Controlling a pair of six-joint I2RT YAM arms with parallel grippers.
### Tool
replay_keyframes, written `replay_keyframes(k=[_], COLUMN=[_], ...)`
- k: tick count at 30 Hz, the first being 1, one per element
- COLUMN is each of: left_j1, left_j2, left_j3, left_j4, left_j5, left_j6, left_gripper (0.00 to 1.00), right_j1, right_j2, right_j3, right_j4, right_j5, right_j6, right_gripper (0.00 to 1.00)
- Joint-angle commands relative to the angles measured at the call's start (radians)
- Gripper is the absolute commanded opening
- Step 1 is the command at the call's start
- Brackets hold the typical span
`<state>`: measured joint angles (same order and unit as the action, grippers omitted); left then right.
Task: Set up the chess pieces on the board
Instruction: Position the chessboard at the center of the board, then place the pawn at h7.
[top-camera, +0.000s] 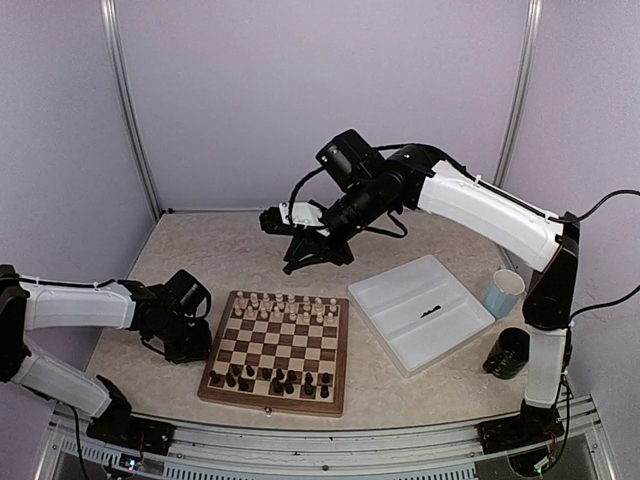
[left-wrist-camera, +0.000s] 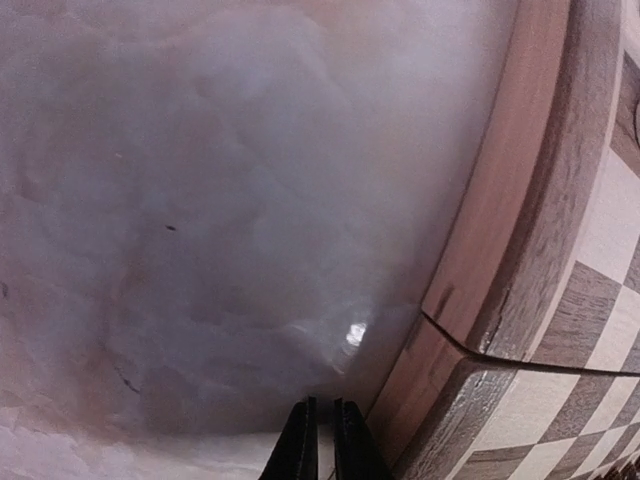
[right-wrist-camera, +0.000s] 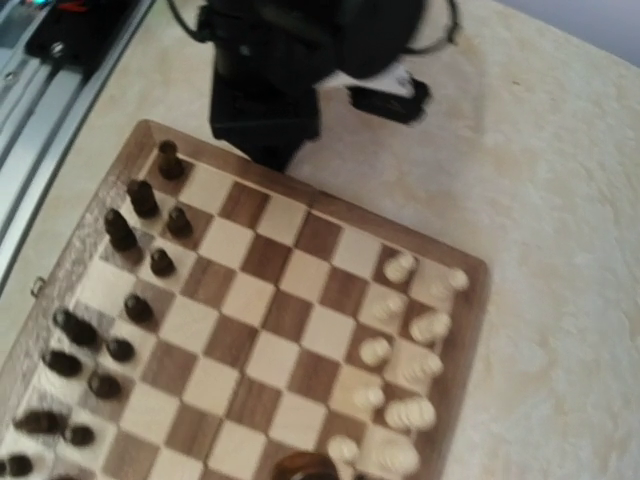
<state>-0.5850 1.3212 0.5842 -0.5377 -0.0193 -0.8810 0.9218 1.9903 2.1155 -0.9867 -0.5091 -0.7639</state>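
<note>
My right gripper swings back and down to release next, since the empty square before the corner dark piece (top-camera: 222, 369) (right-wrist-camera: 207, 187) lies below it and left in the top view.
The board (top-camera: 340, 350) lies mid-table; it also fills the right wrist view (right-wrist-camera: 475, 300). Cream chess pieces (top-camera: 285, 306) stand in its two far rows, also seen in the right wrist view (right-wrist-camera: 405, 365). Dark pieces (top-camera: 270, 379) stand in its near rows, and again in the right wrist view (right-wrist-camera: 130, 225). One small dark piece (top-camera: 432, 311) lies in the white tray. My right gripper (top-camera: 303, 256) hovers high over the board's far edge; a brown rounded piece (right-wrist-camera: 305, 466) shows at its fingertips. My left gripper (left-wrist-camera: 320, 440) is shut and empty, low over the table beside the board's left rim (left-wrist-camera: 500, 230).
A white two-compartment tray (top-camera: 395, 290) sits right of the board. A pale blue cup (top-camera: 504, 292) and a dark cup (top-camera: 508, 352) stand at the far right. The left arm's black wrist (right-wrist-camera: 270, 70) is against the board's left side.
</note>
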Motion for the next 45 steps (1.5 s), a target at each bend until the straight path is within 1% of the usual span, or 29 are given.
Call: replay_keyframes(k=[1, 7, 9, 11, 12, 13, 15, 16, 19, 21, 23, 27, 29, 36, 42, 45], left_j1=[-0.075, -0.174, -0.178, -0.172, -0.163, -0.150, -0.109, -0.076, 0.013, 0.047, 0.060, 0.076, 0.077, 0.078, 0.080, 0.083], left_j2=[0.018, 0.042, 0.030, -0.007, -0.027, -0.058, -0.134, -0.176, -0.296, -0.382, -0.434, -0.470, -0.467, -0.453, -0.498, -0.514], left_j3=[-0.015, 0.002, 0.003, 0.013, 0.022, 0.032, 0.054, 0.069, 0.114, 0.131, 0.138, 0.136, 0.125, 0.089, 0.048, 0.046], left_j4=[0.088, 0.133, 0.118, 0.076, 0.051, 0.025, -0.014, -0.026, -0.002, 0.048, 0.087, 0.124, 0.133, 0.140, 0.166, 0.152], left_j5=[0.116, 0.149, 0.137, 0.088, 0.062, 0.038, -0.008, -0.024, -0.054, -0.089, -0.117, -0.123, -0.112, -0.073, -0.059, -0.066], left_j6=[0.019, 0.026, 0.032, 0.032, 0.037, 0.041, 0.052, 0.056, 0.079, 0.088, 0.098, 0.118, 0.133, 0.170, 0.152, 0.163], left_gripper=[0.08, 0.05, 0.06, 0.07, 0.09, 0.13, 0.30, 0.36, 0.41, 0.44, 0.47, 0.49, 0.49, 0.49, 0.49, 0.49], right_j1=[0.072, 0.175, 0.203, 0.224, 0.235, 0.246, 0.270, 0.282, 0.316, 0.333, 0.341, 0.343, 0.345, 0.368, 0.379, 0.380], right_j2=[0.019, 0.031, 0.058, 0.099, 0.119, 0.137, 0.171, 0.184, 0.221, 0.256, 0.300, 0.396, 0.422, 0.459, 0.500, 0.512], right_j3=[-0.025, -0.066, -0.042, -0.004, 0.014, 0.027, 0.044, 0.048, 0.054, 0.075, 0.119, 0.257, 0.293, 0.303, 0.323, 0.325], right_j4=[-0.023, -0.013, -0.027, -0.047, -0.054, -0.058, -0.060, -0.057, -0.044, -0.046, -0.054, -0.084, -0.082, -0.055, -0.048, -0.047], right_j5=[0.074, 0.205, 0.229, 0.235, 0.238, 0.245, 0.263, 0.272, 0.301, 0.328, 0.354, 0.377, 0.384, 0.396, 0.396, 0.396], right_j6=[-0.039, -0.087, -0.096, -0.097, -0.097, -0.097, -0.100, -0.101, -0.102, -0.104, -0.099, -0.076, -0.070, -0.054, -0.055, -0.057], right_gripper=[0.05, 0.04, 0.03, 0.03, 0.03, 0.03, 0.02, 0.02, 0.02, 0.01, 0.00, 0.00, 0.00, 0.01, 0.01, 0.01])
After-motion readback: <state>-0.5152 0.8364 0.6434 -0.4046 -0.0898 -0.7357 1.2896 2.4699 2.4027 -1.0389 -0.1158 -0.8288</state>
